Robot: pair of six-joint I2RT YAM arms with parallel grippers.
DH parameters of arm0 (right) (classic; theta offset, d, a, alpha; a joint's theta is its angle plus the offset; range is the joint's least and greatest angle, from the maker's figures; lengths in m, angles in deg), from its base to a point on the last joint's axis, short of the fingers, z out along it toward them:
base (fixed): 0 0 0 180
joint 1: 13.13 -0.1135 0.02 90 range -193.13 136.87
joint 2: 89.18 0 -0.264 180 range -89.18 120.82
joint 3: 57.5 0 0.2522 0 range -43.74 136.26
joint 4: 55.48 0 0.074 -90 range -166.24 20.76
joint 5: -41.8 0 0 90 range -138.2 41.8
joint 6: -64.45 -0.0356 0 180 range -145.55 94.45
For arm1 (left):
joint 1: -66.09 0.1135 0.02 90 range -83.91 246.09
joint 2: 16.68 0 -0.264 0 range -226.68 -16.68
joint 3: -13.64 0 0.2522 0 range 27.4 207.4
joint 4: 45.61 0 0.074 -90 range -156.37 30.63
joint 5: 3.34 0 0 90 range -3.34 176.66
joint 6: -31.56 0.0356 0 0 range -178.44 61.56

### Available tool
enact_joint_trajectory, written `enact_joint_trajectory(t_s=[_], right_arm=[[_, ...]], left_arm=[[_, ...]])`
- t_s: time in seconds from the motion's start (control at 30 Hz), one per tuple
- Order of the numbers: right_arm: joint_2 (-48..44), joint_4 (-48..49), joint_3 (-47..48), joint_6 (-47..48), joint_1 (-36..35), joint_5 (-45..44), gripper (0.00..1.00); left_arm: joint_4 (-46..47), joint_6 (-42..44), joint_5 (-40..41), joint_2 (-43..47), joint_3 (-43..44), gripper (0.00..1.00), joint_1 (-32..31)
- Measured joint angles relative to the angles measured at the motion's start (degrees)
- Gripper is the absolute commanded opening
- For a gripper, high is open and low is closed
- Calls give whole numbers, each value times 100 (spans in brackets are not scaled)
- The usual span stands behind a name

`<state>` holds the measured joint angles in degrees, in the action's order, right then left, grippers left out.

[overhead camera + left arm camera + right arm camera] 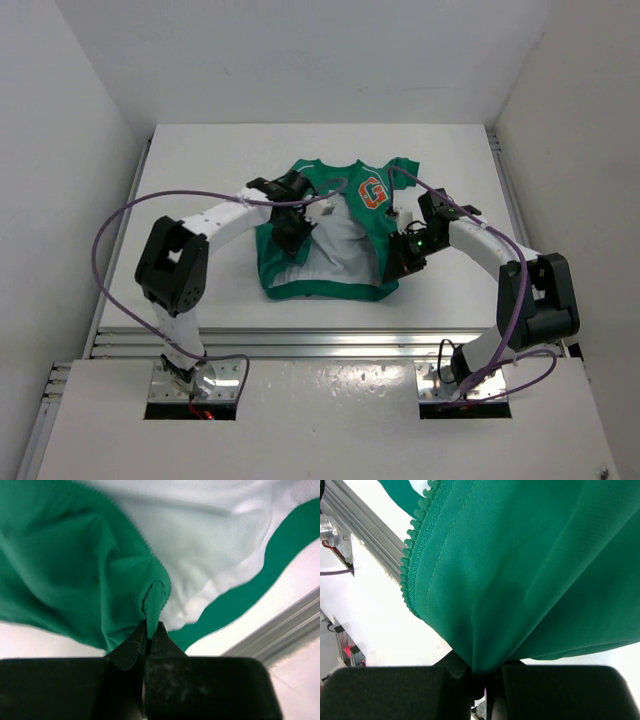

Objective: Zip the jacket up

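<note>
My left gripper will next draw left in the top view, back toward the bar, and release the held green fold, as it bunches over the jacket's lining.
The green jacket (335, 230) lies open on the white table, its pale grey lining showing in the middle and the orange "G" (373, 191) on its right front panel. My left gripper (291, 235) is shut on the edge of the left front panel, pinching a green fold (154, 602) beside the lining. My right gripper (404, 258) is shut on the right front panel's lower side; in the right wrist view green cloth (530, 570) bunches into the jaws and the zipper teeth (412, 545) run along its left edge.
The aluminium rail (330, 342) along the table's near edge lies just below the jacket's hem. Purple cables (115, 225) loop from both arms. White walls enclose the table on the left, back and right.
</note>
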<state>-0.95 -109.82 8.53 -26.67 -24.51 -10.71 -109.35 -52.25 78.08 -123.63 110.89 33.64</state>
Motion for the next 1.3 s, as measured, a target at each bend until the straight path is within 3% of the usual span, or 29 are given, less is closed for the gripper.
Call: enact_joint_trajectory(t_s=[0.27,0.43,0.6,0.8,0.83,0.87,0.97,1.0,1.13,1.3], right_arm=[[0,-26,-7,129,0,-2,0],[2,-63,-7,199,2,-4,0],[70,-162,37,260,4,-7,0],[111,-372,210,400,24,-105,0],[111,-385,212,415,33,-111,0],[111,-413,219,426,39,-127,0],[111,-479,219,455,46,-151,0],[111,-492,219,457,48,-153,0],[111,-496,219,457,48,-151,0],[111,-496,221,457,48,-151,0]], left_arm=[[1364,-927,-555,2732,-2280,0,2024],[1919,-1252,-848,4131,-3460,0,2302],[1891,-1075,-1176,3674,-3539,0,2170],[1222,7,-1241,1753,-2739,1,2245],[1099,195,-1167,1593,-2717,7,2282],[955,372,-1102,1513,-2708,22,2306],[542,898,-922,1506,-2625,43,2315],[413,1008,-863,1510,-2544,53,2310],[-22,1381,-649,1513,-1980,63,2232],[-295,1611,-483,1447,-1113,63,2017]])
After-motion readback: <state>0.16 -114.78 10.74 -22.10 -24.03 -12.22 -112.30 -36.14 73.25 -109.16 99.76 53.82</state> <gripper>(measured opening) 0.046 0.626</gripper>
